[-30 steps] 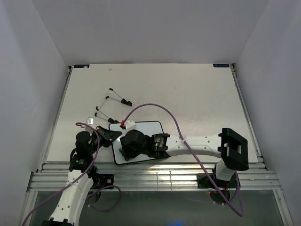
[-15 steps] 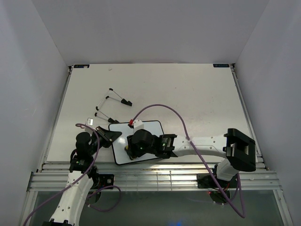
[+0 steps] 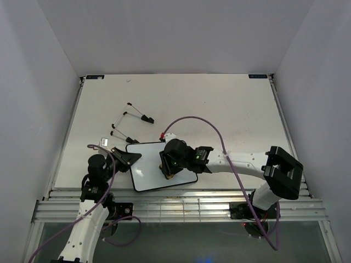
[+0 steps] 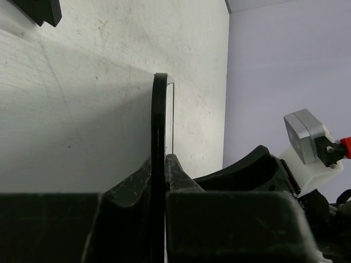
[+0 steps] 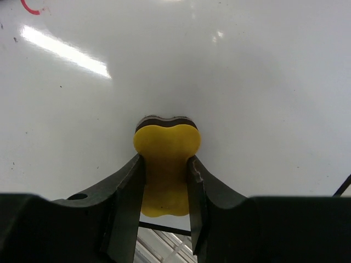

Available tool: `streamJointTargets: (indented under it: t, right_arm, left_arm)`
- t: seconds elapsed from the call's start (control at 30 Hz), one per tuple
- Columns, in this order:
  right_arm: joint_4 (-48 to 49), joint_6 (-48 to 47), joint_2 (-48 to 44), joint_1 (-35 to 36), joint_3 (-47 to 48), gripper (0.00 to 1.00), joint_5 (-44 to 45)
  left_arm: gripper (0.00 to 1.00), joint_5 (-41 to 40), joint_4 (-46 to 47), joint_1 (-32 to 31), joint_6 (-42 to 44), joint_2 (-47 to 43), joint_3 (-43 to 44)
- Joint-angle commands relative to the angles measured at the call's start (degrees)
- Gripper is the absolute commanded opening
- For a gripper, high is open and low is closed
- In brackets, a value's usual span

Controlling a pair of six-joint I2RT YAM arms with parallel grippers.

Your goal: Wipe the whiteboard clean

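Observation:
The tabletop beyond the board (image 5: 247,82) is clear and is to the right of my right gripper in the top view, so I need to lift the eraser across and down to let go of it there.
The whiteboard (image 3: 148,167) is held up at a tilt near the table's front edge, its left part plain white. My left gripper (image 3: 131,158) is shut on the board's left rim, which shows edge-on between my fingers in the left wrist view (image 4: 159,126). My right gripper (image 3: 169,171) is shut on the yellow peanut-shaped eraser (image 5: 166,161) and presses it on the board's right half. In the right wrist view the board (image 5: 247,82) is white, with a small red mark (image 5: 32,9) at the top left corner.
A folding stand with black feet lies on the table behind the board. The slotted metal rail (image 3: 181,203) runs along the near edge, just in front of the board.
My right gripper has slid the eraser from the board's left part to its right half. The left gripper has kept its hold on the rim.

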Motion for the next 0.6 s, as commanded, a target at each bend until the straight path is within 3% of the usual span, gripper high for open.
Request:
streamJointTargets:
  t: [0.0, 0.13, 0.37, 0.57]
  right_arm:
    - [-5.2, -4.8, 5.7, 2.4, 6.8, 0.08, -5.6]
    - [-9.0, -6.9, 11.9, 5.7, 20.6, 0.08, -6.9]
    - [-14.9, -8.2, 20.9, 9.0, 33.5, 0.08, -6.2]
    - [-12.6, -7.3, 16.5, 3.9, 24.3, 0.08, -3.6]
  left_arm:
    - [0.00, 2.7, 3.3, -0.3, 1.2, -1.1, 1.9]
    - [0.00, 2.9, 3.2, -0.3, 1.3, -1.4, 2.3]
    - [0.00, 3.0, 2.5, -0.3, 1.6, -1.8, 3.0]
    - [0.00, 2.6, 0.0, -0.3, 2.9, -2.0, 5.1]
